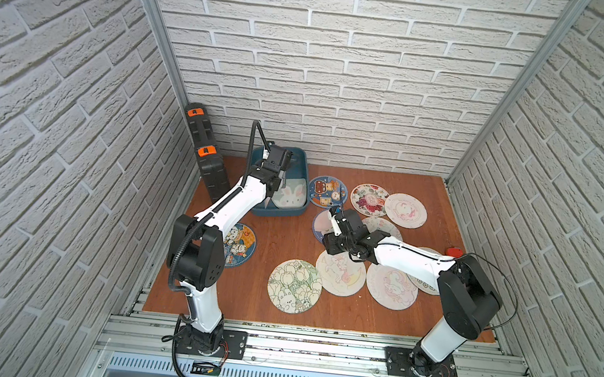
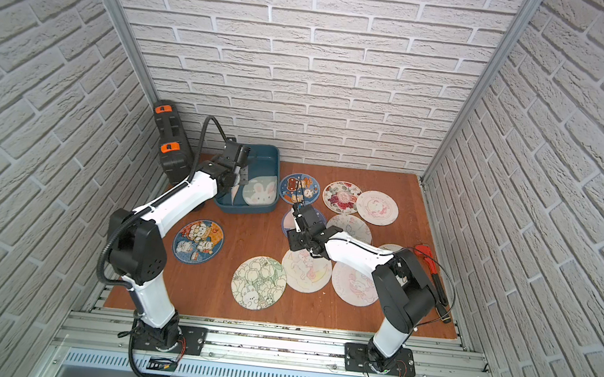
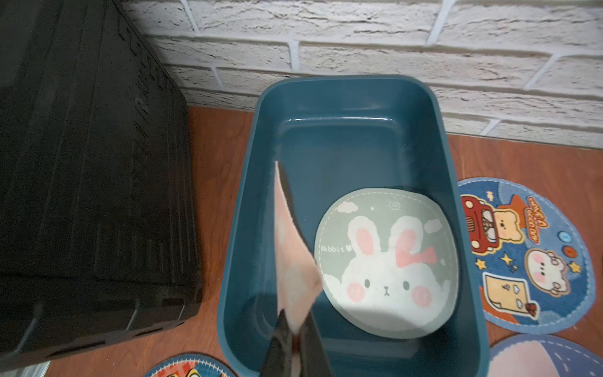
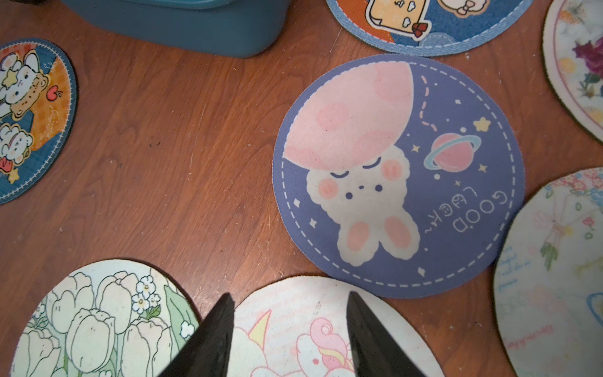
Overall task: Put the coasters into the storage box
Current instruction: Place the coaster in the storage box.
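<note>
My left gripper holds the pink coaster (image 3: 290, 254), which still hangs edge-on. Next I need to lower it down into the teal storage box and toward the grey bunny coaster (image 3: 386, 263) to let go.
The teal storage box (image 1: 302, 158) (image 3: 342, 98) stands at the back left with a grey bunny coaster (image 3: 388, 261) (image 2: 260, 193) flat inside. My left gripper (image 3: 295, 329) (image 1: 279, 178) hangs over the box, shut on a pink coaster (image 3: 290, 254) held edge-on, its lower part inside the walls. My right gripper (image 4: 290, 298) (image 1: 336, 213) is open and empty, hovering above a pale unicorn coaster (image 4: 293, 326) beside a purple bunny coaster (image 4: 398, 176). Several more coasters lie on the wooden table, among them a tulip one (image 1: 294, 286) and a blue bear one (image 2: 198, 241).
A tall black case with orange latches (image 1: 207, 154) (image 3: 91, 163) leans against the left wall next to the box. A red tool (image 2: 431, 266) lies at the table's right edge. Brick walls close in the back and both sides.
</note>
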`<move>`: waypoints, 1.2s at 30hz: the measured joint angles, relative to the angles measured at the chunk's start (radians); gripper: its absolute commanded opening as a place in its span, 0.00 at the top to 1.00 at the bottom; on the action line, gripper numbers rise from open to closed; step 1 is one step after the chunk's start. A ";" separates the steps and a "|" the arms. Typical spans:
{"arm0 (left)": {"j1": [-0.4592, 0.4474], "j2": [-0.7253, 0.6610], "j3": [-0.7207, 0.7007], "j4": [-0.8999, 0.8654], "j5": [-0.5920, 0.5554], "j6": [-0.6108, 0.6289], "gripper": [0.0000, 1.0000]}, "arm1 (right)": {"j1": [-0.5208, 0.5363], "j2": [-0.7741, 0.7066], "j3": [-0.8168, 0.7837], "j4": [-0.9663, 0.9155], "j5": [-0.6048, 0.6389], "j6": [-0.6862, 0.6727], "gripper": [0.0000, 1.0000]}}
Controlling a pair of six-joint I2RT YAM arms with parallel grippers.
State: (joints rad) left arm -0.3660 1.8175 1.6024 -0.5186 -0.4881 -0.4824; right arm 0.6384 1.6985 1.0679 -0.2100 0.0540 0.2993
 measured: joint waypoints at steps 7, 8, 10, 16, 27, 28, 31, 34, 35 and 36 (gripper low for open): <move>0.018 0.082 0.048 -0.002 -0.005 0.000 1.00 | -0.001 0.021 0.018 -0.007 -0.006 0.000 0.44; 0.019 0.100 0.064 -0.004 -0.005 0.000 1.00 | -0.001 0.023 0.019 -0.008 -0.006 0.000 0.44; 0.019 0.136 0.093 -0.002 -0.001 -0.002 1.00 | -0.001 0.027 0.019 -0.010 -0.007 0.000 0.44; 0.018 0.223 0.100 0.027 0.067 -0.033 1.00 | -0.001 0.027 0.019 -0.012 -0.010 0.001 0.44; 0.018 0.328 0.130 0.057 0.220 -0.101 1.00 | -0.001 0.027 0.019 -0.011 -0.018 0.004 0.44; 0.018 0.334 0.130 0.065 0.237 -0.106 1.00 | -0.001 0.027 0.019 -0.011 -0.020 0.005 0.44; 0.018 0.346 0.130 0.097 0.285 -0.124 1.00 | -0.001 0.027 0.019 -0.011 -0.024 0.005 0.44; 0.018 0.355 0.130 0.127 0.326 -0.138 0.88 | -0.001 0.027 0.019 -0.011 -0.026 0.008 0.44; 0.018 0.359 0.132 0.132 0.339 -0.143 0.80 | -0.001 0.027 0.019 -0.011 -0.027 0.008 0.44; 0.018 0.364 0.135 0.132 0.346 -0.144 0.70 | -0.001 0.027 0.019 -0.011 -0.029 0.008 0.44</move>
State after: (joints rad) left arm -0.3477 2.1811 1.7374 -0.3866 -0.1421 -0.6262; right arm 0.6373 1.7260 1.0870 -0.2211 0.0254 0.3077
